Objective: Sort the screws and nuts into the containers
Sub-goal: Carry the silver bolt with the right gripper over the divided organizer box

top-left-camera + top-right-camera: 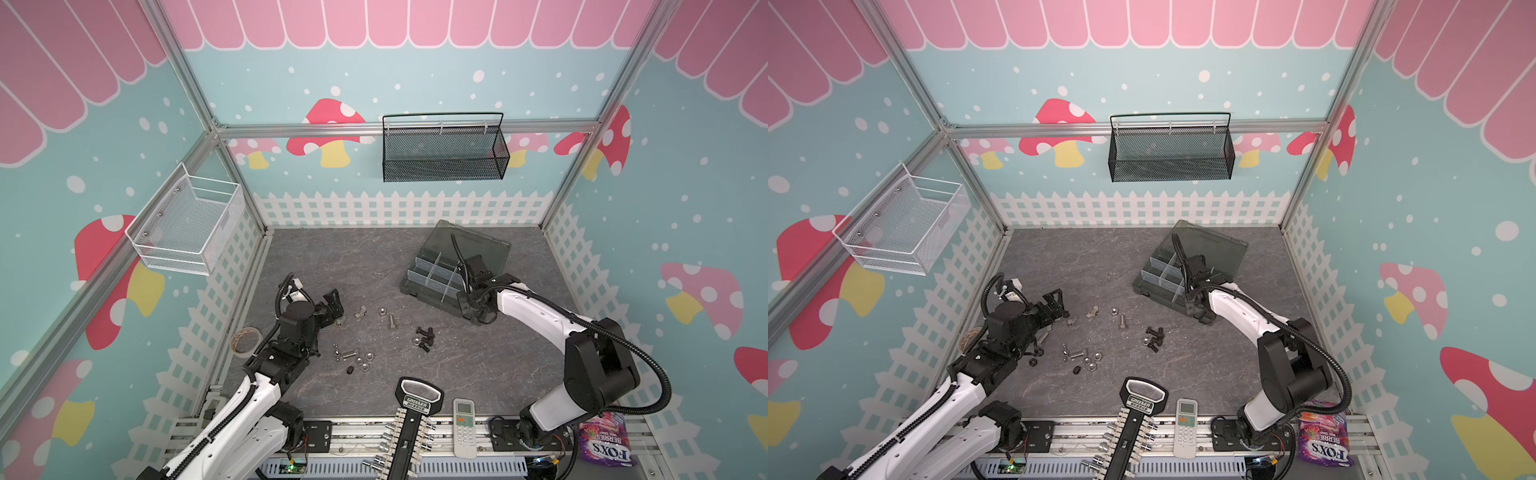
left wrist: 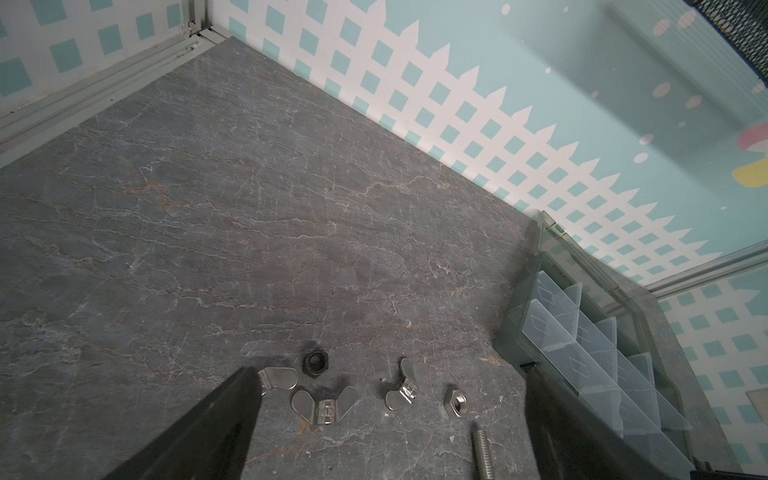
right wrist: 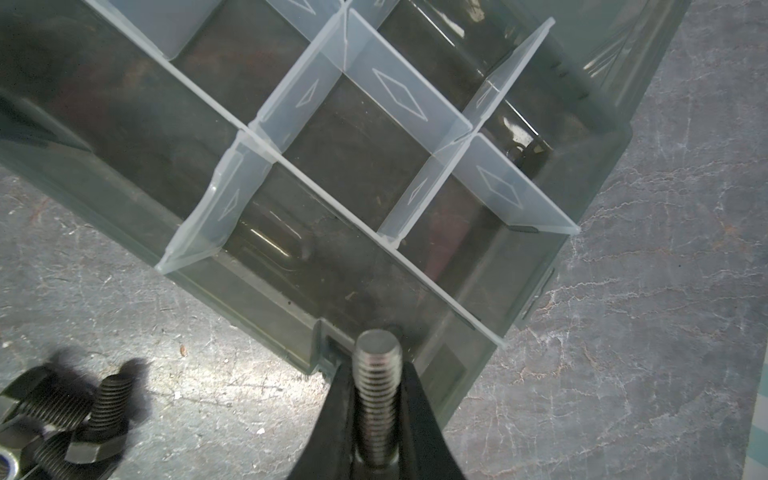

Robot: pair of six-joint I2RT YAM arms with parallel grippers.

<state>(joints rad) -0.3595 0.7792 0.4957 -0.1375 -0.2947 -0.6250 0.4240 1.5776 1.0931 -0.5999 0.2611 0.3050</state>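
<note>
My right gripper lowers over the box's near section (image 1: 449, 301) (image 3: 345, 276) behind the box's latch next and releases the silver screw, as that empty section lies open just below the gripper.
The containers are the compartments of a grey organiser box (image 1: 428, 274) at the back right, its lid open; the box (image 3: 291, 324) shows in the right wrist view too. My right gripper (image 3: 377, 365) is shut on a silver screw (image 3: 377, 399) held over the box's near rim. Loose screws and nuts lie mid-table: a silver screw (image 1: 391, 322), black screws (image 1: 424, 336), silver nuts (image 1: 365, 359). My left gripper (image 2: 392, 386) hangs open over wing nuts (image 2: 324, 405), a black nut (image 2: 316, 361) and a silver hex nut (image 2: 456, 402).
A tape roll (image 1: 245, 340) lies by the left arm. A socket rack (image 1: 409, 432), a remote (image 1: 464, 428) and a candy bag (image 1: 604, 440) sit along the front edge. A black mesh basket (image 1: 444, 153) and a white wire basket (image 1: 187, 226) hang on the walls.
</note>
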